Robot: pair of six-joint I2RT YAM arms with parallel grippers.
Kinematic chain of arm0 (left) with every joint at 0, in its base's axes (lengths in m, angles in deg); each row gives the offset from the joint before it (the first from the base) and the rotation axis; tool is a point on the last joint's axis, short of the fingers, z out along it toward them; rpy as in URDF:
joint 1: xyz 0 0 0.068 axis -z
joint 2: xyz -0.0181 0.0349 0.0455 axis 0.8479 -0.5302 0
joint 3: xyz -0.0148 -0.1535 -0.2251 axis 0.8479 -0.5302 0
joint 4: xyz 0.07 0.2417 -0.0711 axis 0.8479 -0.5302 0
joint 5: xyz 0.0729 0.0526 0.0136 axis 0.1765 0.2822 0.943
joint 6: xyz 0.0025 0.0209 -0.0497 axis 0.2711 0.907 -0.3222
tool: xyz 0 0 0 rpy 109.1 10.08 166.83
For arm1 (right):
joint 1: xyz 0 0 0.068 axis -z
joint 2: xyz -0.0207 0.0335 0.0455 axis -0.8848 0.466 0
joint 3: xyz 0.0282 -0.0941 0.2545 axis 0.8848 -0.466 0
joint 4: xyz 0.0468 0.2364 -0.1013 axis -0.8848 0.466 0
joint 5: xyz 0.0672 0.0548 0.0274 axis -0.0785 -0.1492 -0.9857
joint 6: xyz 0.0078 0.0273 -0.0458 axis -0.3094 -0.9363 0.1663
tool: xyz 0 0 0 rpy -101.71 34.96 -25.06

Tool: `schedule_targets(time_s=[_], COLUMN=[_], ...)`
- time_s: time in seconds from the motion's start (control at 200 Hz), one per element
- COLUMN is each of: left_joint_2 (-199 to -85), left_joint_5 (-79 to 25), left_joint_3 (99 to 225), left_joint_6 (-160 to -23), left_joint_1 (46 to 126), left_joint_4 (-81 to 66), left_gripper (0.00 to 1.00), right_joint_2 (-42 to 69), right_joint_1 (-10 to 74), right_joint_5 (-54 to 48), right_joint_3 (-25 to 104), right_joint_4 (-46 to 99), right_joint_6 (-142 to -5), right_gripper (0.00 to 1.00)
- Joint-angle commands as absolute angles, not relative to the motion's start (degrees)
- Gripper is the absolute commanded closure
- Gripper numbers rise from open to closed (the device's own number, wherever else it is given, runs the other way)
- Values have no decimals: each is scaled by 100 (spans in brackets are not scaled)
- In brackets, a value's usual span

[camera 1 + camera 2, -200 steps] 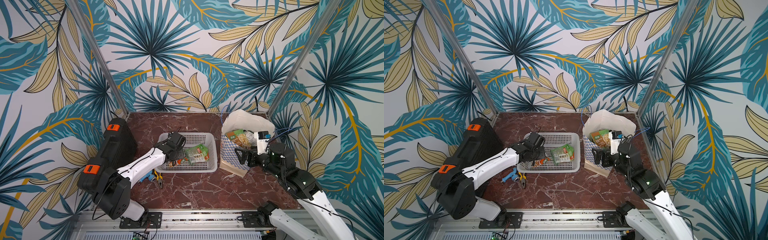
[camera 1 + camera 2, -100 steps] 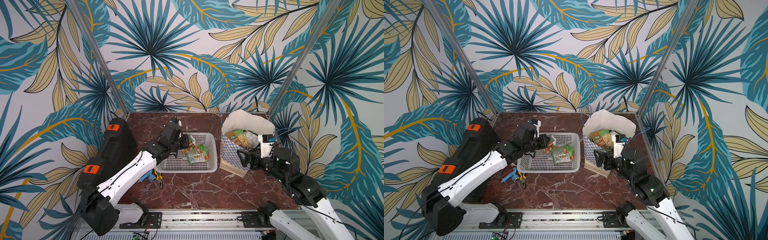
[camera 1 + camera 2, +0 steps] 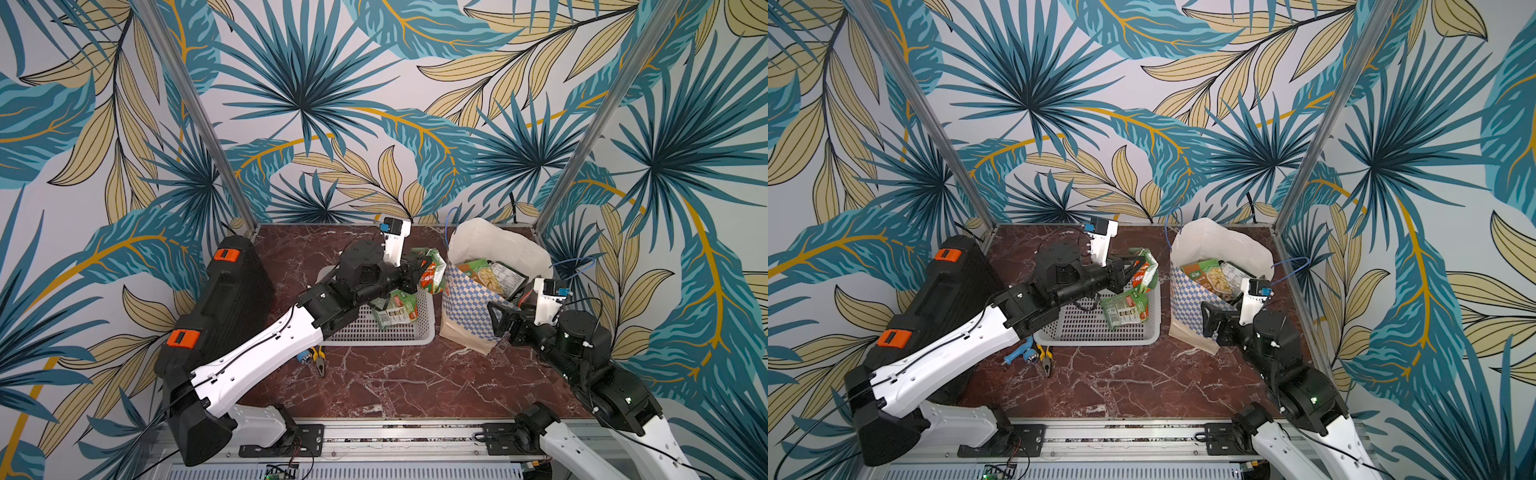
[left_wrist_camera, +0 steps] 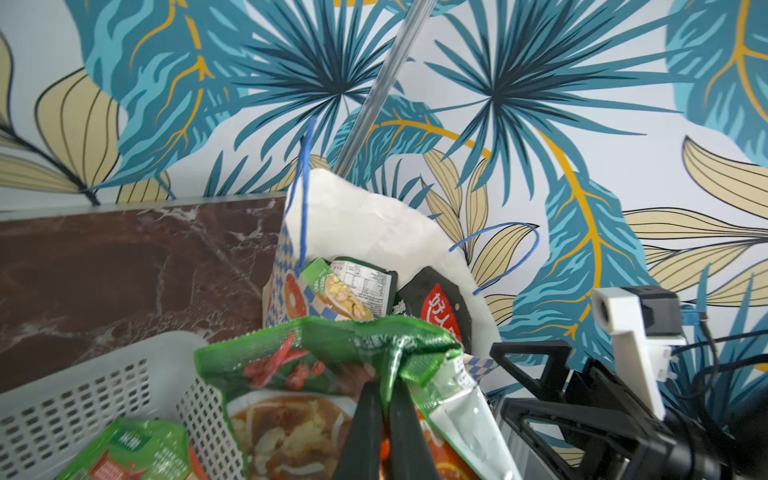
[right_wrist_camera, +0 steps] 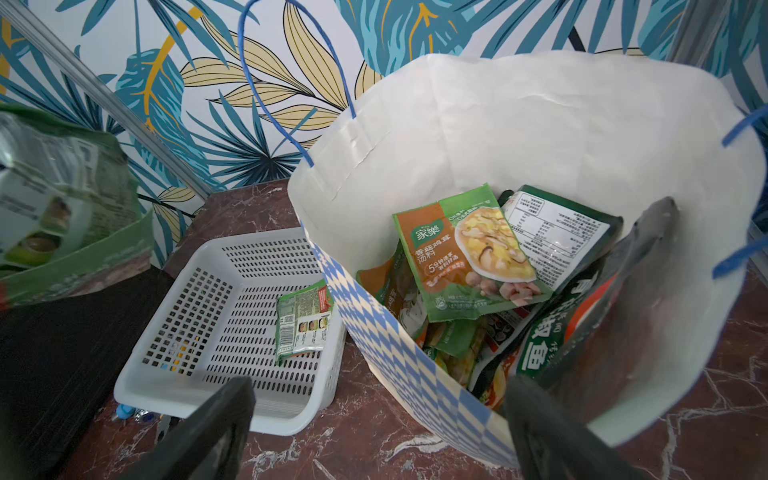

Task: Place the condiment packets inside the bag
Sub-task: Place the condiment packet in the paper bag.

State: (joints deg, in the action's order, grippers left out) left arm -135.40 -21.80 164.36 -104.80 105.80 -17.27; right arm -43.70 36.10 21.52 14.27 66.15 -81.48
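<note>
The packet is still hanging over the basket [image 3: 374, 332], outside the bag, so the left gripper will move past the basket's end, over the bag's opening [image 3: 485, 268], to let the packet go.
My left gripper [image 3: 419, 272] [image 3: 1129, 276] [image 4: 384, 386] is shut on a green and orange condiment packet [image 3: 433, 269] [image 3: 1144, 272] [image 4: 299, 374]. It holds the packet in the air over the right end of the grey basket [image 3: 374, 332] [image 5: 224, 291], just left of the bag [image 3: 465, 299] [image 3: 1183, 299] [image 5: 540, 124]. The bag stands open and holds several packets [image 3: 494, 276] [image 5: 469, 253]. One more packet [image 3: 395, 311] [image 3: 1125, 305] [image 5: 303, 324] lies in the basket. My right gripper [image 3: 500, 322] [image 3: 1210, 322] [image 5: 374, 436] is open at the bag's near wall and holds nothing.
A black hard case [image 3: 232, 299] leans at the left of the marble table. Yellow-handled pliers [image 3: 319, 358] and a blue tool [image 3: 1021, 355] lie in front of the basket. The bag's blue cord handles [image 5: 291, 83] stick up.
My left gripper has risen out of the basket with a packet and swung right, up to the bag's side. My right arm has drawn back a little from the bag.
</note>
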Motion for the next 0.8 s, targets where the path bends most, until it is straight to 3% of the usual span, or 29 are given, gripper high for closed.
schedule_targets(time_s=[0.0, 0.796], left_joint_2=[-13754, -16178], left_joint_5=[-2039, -1837], left_joint_3=[16939, 19837], left_joint_6=[-9947, -8461], left_joint_1=[10811, 11344], left_joint_4=[-1287, -1694], left_gripper=[100, 100], right_joint_2=[-4449, -4606], right_joint_1=[3632, 3632], right_joint_5=[2485, 1722], right_joint_3=[1224, 1883], right_joint_4=[7149, 6776], right_joint_6=[-8372, -8016], right_gripper=[0, 0])
